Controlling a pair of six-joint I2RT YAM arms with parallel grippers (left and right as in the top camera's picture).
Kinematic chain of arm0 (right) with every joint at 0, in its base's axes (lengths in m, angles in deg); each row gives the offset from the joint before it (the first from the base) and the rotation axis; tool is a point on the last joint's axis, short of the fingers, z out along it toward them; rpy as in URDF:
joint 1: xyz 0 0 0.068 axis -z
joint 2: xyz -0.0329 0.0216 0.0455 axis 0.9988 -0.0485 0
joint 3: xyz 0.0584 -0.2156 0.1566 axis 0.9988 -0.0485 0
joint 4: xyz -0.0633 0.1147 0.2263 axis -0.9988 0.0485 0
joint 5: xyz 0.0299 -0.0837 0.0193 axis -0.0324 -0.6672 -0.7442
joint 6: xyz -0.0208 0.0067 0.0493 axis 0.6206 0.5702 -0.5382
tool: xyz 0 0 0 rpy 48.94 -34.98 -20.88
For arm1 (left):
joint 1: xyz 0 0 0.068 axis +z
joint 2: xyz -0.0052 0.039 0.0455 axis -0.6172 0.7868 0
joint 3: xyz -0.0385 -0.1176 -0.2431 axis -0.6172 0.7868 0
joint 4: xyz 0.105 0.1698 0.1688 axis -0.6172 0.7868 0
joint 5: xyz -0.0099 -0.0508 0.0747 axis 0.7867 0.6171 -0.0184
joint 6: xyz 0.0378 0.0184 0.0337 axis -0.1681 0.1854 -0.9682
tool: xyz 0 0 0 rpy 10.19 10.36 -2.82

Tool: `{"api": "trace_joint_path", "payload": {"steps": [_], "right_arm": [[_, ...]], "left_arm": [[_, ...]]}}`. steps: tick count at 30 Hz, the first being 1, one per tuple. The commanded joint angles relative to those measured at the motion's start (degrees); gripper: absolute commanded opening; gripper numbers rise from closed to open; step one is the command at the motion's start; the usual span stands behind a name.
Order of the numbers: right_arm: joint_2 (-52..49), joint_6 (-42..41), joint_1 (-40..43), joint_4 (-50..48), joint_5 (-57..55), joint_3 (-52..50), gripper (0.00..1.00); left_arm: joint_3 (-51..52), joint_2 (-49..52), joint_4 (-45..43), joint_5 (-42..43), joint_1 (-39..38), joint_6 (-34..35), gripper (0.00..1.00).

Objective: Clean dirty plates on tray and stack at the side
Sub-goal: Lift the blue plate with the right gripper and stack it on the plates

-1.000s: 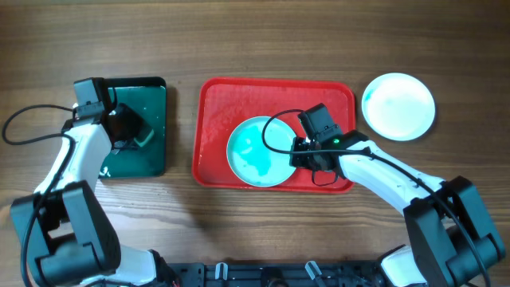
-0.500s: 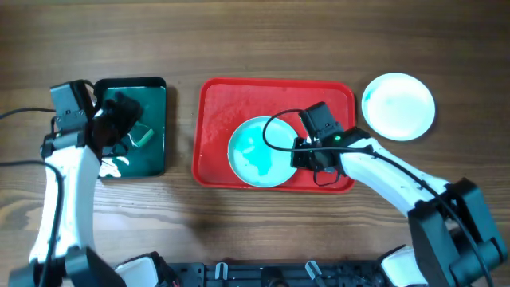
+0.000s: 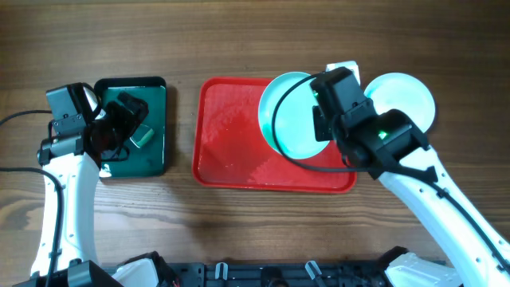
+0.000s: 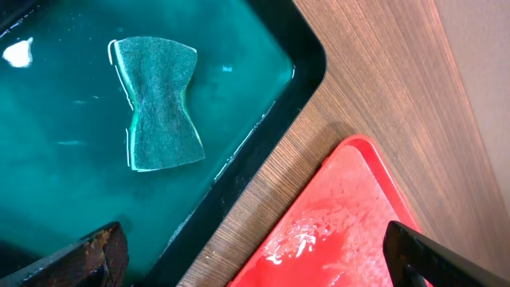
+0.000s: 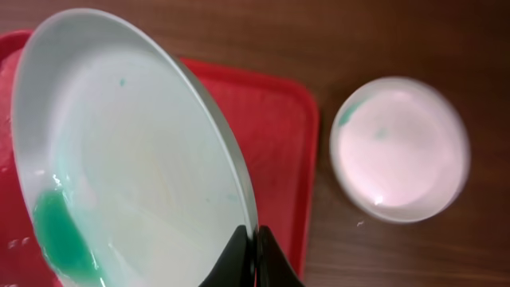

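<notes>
The white plate (image 3: 400, 105) (image 5: 398, 147) is below my right gripper and to its right in the overhead view, so I will move that way and lower the plate I am holding onto it.
A pale turquoise plate (image 3: 288, 115) hangs tilted above the right half of the red tray (image 3: 231, 147). My right gripper (image 3: 319, 127) is shut on its rim. In the right wrist view the fingers (image 5: 239, 253) pinch the edge of this plate (image 5: 135, 151), which carries a teal smear (image 5: 60, 227) low on its face. A white plate (image 3: 400, 105) lies on the table right of the tray, also seen as the white plate (image 5: 398, 147) beyond the tray's rim (image 5: 307, 135). My left gripper (image 3: 119, 127) is open and empty over the green tray.
The dark green black-rimmed tray (image 3: 155, 159) at the left holds water and a green sponge (image 4: 159, 104). The sponge (image 3: 142, 137) lies apart from the left fingers. The red tray's wet corner (image 4: 343, 223) lies close beside the green tray's rim (image 4: 263, 159).
The right gripper has lifted the turquoise plate off the red tray and carried it up and right toward the white plate. The left gripper has opened, and the sponge lies in the green tray.
</notes>
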Motion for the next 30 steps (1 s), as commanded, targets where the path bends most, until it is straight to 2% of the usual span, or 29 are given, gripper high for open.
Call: {"api": "trace_joint_path", "payload": {"steps": [1, 5, 7, 9, 11, 18, 21, 23, 26, 29, 30], "right_arm": [[0.48, 6.19, -6.75, 0.24, -19.26, 2.89, 0.05], [-1.77, 20.44, -14.88, -3.10, -40.83, 2.89, 0.05], [-3.50, 30.73, -17.31, -9.11, -48.13, 2.89, 0.05], [-6.14, 46.03, -19.54, -21.03, -54.86, 2.89, 0.04], [-8.59, 52.54, -20.74, -29.31, -58.12, 2.86, 0.04], [-10.75, 41.70, -20.76, -28.41, -52.81, 0.59, 0.04], [-10.69, 31.95, -20.24, -23.08, -48.48, 0.61, 0.04], [-10.60, 19.45, -18.21, -15.26, -37.68, 0.61, 0.04], [-10.40, -0.02, -7.78, -5.60, -24.33, 0.61, 0.04], [-10.40, -6.82, 8.52, -4.17, -12.11, 0.61, 0.04], [-10.43, -7.85, 16.72, -4.26, -4.42, 0.61, 0.04]], "left_arm": [[0.02, -0.33, -0.15, 0.87, 0.22, -0.09, 1.00], [0.02, -0.33, -0.15, 0.87, 0.22, -0.07, 1.00], [0.02, -0.33, -0.15, 0.87, 0.22, -0.07, 1.00], [0.02, -0.33, -0.15, 0.87, 0.22, -0.07, 1.00], [0.02, -0.33, -0.15, 0.87, 0.22, -0.07, 1.00], [0.02, -0.33, -0.15, 0.87, 0.22, -0.07, 1.00], [0.02, -0.33, -0.15, 0.87, 0.22, -0.07, 1.00], [0.02, -0.33, -0.15, 0.87, 0.22, -0.07, 1.00], [0.02, -0.33, -0.15, 0.87, 0.22, -0.07, 1.00], [0.02, -0.33, -0.15, 0.87, 0.22, -0.07, 1.00], [0.02, -0.33, -0.15, 0.87, 0.22, -0.07, 1.00]]}}
